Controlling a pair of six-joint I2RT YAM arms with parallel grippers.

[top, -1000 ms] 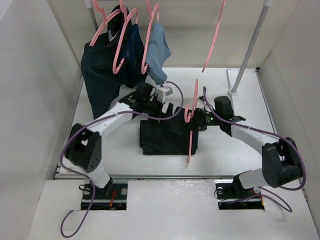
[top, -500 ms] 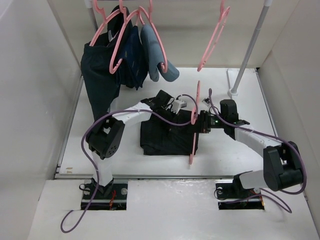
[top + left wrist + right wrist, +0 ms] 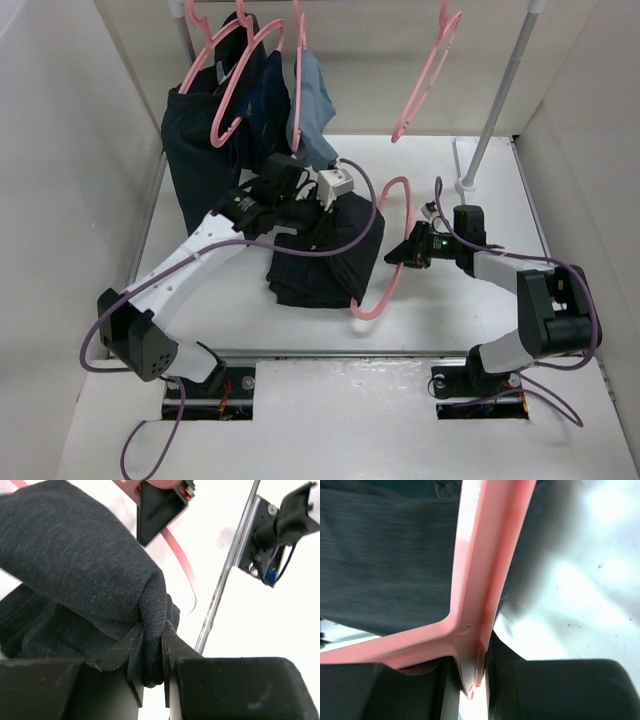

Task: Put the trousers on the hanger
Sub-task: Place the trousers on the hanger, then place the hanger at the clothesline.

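Note:
The fold of the trousers stands raised. My left gripper should move down and to the left in the top view onto the trousers' lower layer [image 3: 292,272] [image 3: 60,632] and let go of the fold.
The black trousers [image 3: 320,260] lie folded at the table's middle, with one fold lifted toward the right. My left gripper [image 3: 345,203] is shut on that raised fold; in the left wrist view the dark cloth [image 3: 80,555] is pinched between the jaws of the left gripper [image 3: 152,652]. The pink hanger [image 3: 385,270] stands tilted just right of the trousers, its lower loop by their front edge. My right gripper [image 3: 408,252] is shut on it, and the right wrist view shows the hanger's junction [image 3: 480,580] clamped in the right gripper [image 3: 472,680], with trousers [image 3: 385,555] behind.
A rail at the back carries several pink hangers [image 3: 240,80], a dark navy-teal garment [image 3: 195,150] and a small light blue cloth [image 3: 312,100]. One bare hanger [image 3: 425,80] hangs at right. The rack's metal pole [image 3: 495,110] and its foot [image 3: 465,185] stand back right. White walls enclose the table.
My left gripper has shut on the trousers and lifted a fold up and left. The right arm has swung right and the hanger has tilted over beside the trousers.

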